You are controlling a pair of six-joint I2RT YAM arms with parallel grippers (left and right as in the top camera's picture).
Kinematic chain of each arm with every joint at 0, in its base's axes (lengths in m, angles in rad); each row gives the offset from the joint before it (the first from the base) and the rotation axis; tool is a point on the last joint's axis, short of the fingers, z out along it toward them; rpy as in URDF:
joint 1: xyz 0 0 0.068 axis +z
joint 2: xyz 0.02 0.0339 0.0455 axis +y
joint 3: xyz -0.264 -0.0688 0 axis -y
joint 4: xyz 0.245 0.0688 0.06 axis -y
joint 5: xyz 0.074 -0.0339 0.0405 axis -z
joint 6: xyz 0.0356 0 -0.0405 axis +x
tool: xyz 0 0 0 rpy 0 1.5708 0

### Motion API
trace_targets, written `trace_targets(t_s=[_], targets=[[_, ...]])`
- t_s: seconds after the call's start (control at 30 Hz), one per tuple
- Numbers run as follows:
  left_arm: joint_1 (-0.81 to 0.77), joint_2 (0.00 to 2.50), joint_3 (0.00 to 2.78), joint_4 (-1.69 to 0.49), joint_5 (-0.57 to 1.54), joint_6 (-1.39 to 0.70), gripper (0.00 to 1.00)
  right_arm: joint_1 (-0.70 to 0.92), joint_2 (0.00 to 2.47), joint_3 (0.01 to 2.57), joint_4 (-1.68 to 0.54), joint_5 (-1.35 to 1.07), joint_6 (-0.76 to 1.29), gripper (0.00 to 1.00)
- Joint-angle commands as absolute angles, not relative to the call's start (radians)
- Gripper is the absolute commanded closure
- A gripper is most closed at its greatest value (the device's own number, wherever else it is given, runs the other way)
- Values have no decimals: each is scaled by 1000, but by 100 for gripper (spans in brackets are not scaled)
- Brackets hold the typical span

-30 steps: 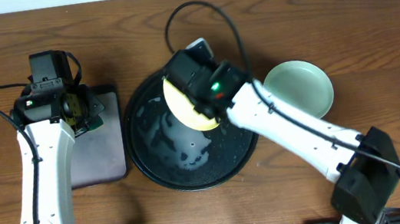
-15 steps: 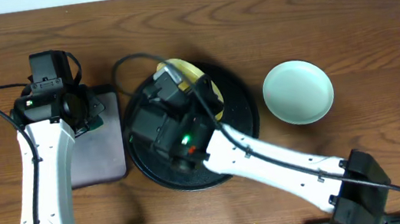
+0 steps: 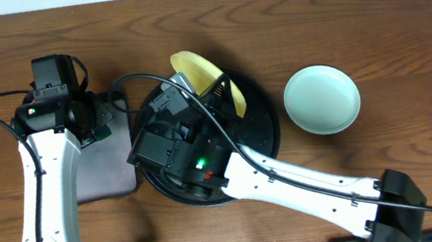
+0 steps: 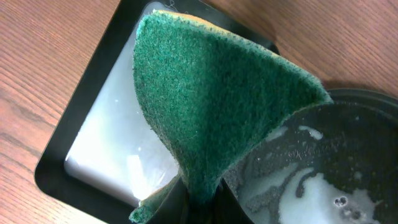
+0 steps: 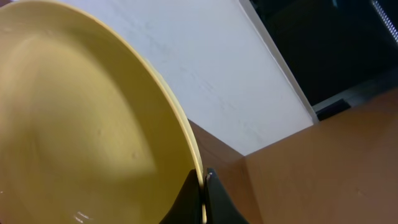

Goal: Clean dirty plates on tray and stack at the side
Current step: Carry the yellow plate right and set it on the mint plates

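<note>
My right gripper is holding the yellow plate and will swing away from the round tray (image 3: 265, 144) and turn the yellow plate flat, to lower it onto the mint-green plate (image 3: 322, 99).
My right gripper (image 5: 200, 193) is shut on the rim of the pale yellow plate (image 5: 81, 124) and holds it tilted on edge above the far side of the large round black tray (image 3: 265, 144); the plate also shows in the overhead view (image 3: 199, 71). The tray holds soapy water. A pale mint-green plate (image 3: 322, 99) lies on the table right of the tray. My left gripper (image 4: 198, 202) is shut on a green scouring sponge (image 4: 211, 106), held over the rectangular tray near the round tray's left rim (image 4: 367, 96). A second green plate is out of view.
The smaller rectangular black tray (image 3: 113, 164) with milky liquid (image 4: 118, 143) lies left of the round tray. The right arm (image 3: 291, 182) stretches across the round tray. Bare wooden table (image 3: 371, 25) lies all round.
My right gripper has swung left over the tray and tipped the yellow plate from flat up onto its edge, toward the tray's far rim. The left arm has not moved.
</note>
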State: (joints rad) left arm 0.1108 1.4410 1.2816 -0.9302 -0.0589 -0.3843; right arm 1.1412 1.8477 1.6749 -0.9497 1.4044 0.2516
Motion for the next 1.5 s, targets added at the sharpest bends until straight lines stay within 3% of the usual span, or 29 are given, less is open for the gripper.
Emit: trace_targets(t_s=[0.0,0.13,0.27,0.4,0.67,0.9,1.17,1.47], targets=[[115,1439,1280,-931,-71,-367,93,1141,1801,1690,-938,1404,254,99],[115,1439,1280,-931,-71,-367,92,1087,1801,1686,-961,1100,302,99],[115,1439,1280,-931,-71,-367,92,938,1824,1637,-937,608,332,99],[115,1439,1280,-931,-71,-367,93,797,1852,1588,-946,268,332,99],[115,1439,1280,-931,-71,-367,93,577,1832,1573,-909,-207,253,99],[115,1439,1280,-939,-71,-366,93,364,1701,1573,-975,-263,254,99],[115,1447,1280,-979,-72,-283,93,101,1610,1565,-1161,29,341,99],[115,1494,1280,-979,-97,-221,92,-54,1610,1319,-988,96,382,99]])
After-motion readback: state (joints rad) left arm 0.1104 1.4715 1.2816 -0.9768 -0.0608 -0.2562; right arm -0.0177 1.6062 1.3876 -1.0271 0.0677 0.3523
